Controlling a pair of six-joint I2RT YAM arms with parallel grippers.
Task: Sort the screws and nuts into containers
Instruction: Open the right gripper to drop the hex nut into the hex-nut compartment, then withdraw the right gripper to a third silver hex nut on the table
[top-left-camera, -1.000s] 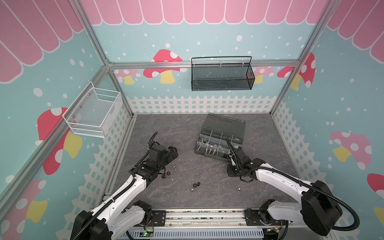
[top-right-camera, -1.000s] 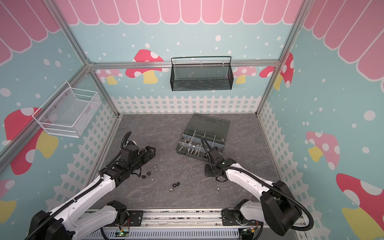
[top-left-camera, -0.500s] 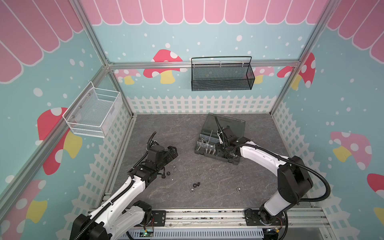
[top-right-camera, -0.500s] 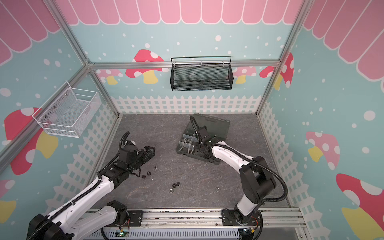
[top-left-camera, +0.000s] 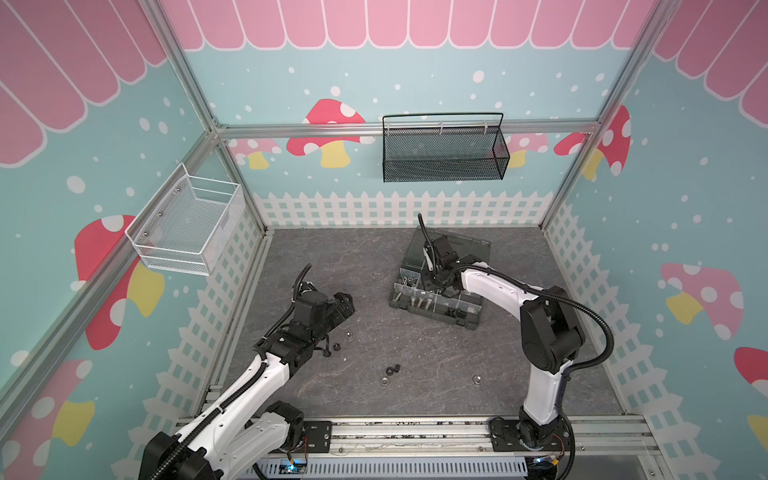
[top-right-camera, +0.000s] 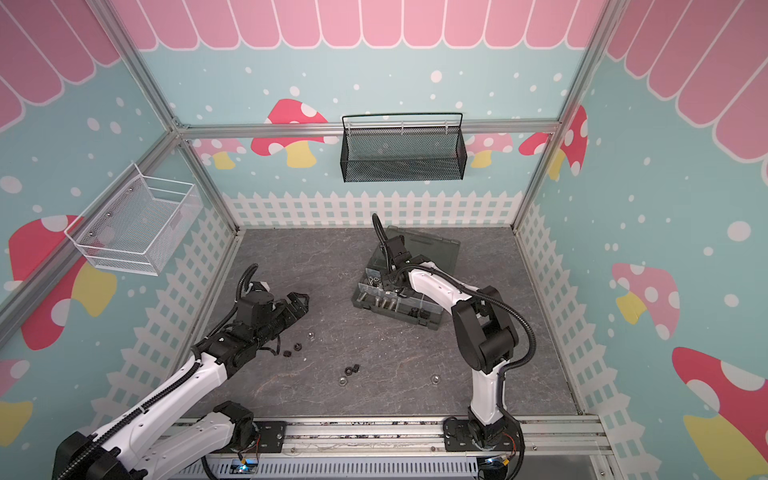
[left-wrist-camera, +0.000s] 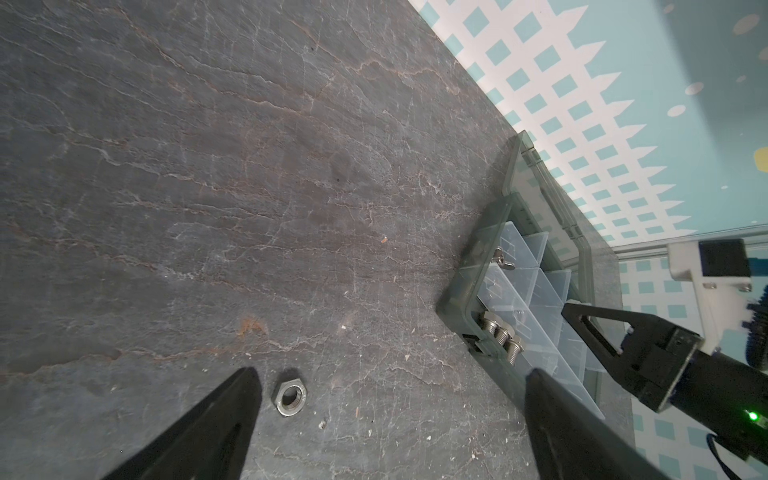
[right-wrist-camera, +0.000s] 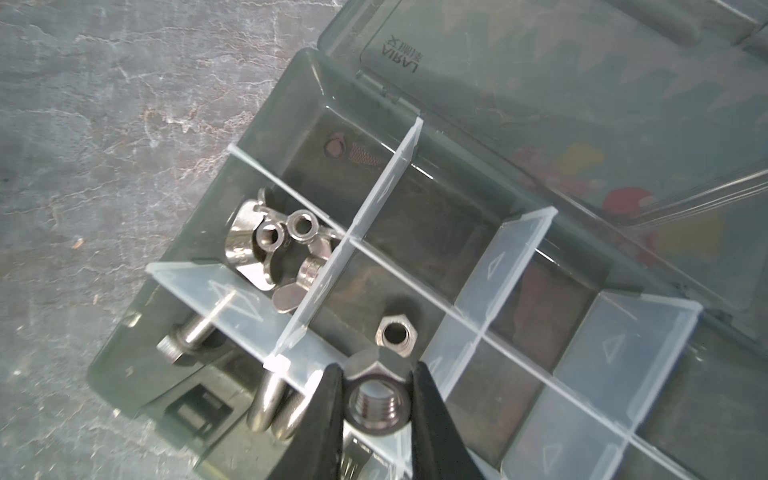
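Observation:
My right gripper comes down toward the container with the lone silver nut (right-wrist-camera: 372, 313) next and releases the hex nut (right-wrist-camera: 374, 409) beside its match, since the container lies below.
My right gripper (right-wrist-camera: 376, 370) is shut on a silver hex nut (right-wrist-camera: 374, 409) and hangs over the left end of the open grey organiser box (top-left-camera: 469, 320). Below it, one of the containers (right-wrist-camera: 449, 216) holds a silver nut (right-wrist-camera: 394, 330). A neighbouring one holds wing nuts (right-wrist-camera: 274, 245), and another holds silver screws (right-wrist-camera: 270, 407). My left gripper (left-wrist-camera: 390, 374) stands open low over the floor, with a loose silver nut (left-wrist-camera: 289, 398) beside one finger. In both top views, black nuts (top-left-camera: 392, 370) and silver nuts (top-right-camera: 435, 378) lie on the floor in front.
The box's smoky lid (top-left-camera: 465, 245) lies open toward the back wall. A black mesh basket (top-left-camera: 444, 149) hangs on the back wall and a white wire basket (top-left-camera: 187, 220) on the left wall. Fenced walls ring the slate floor; a metal rail (top-left-camera: 415, 432) runs along the front.
My right arm has swung from the front floor up and back to the organiser box, its gripper staying shut. The left arm has barely moved.

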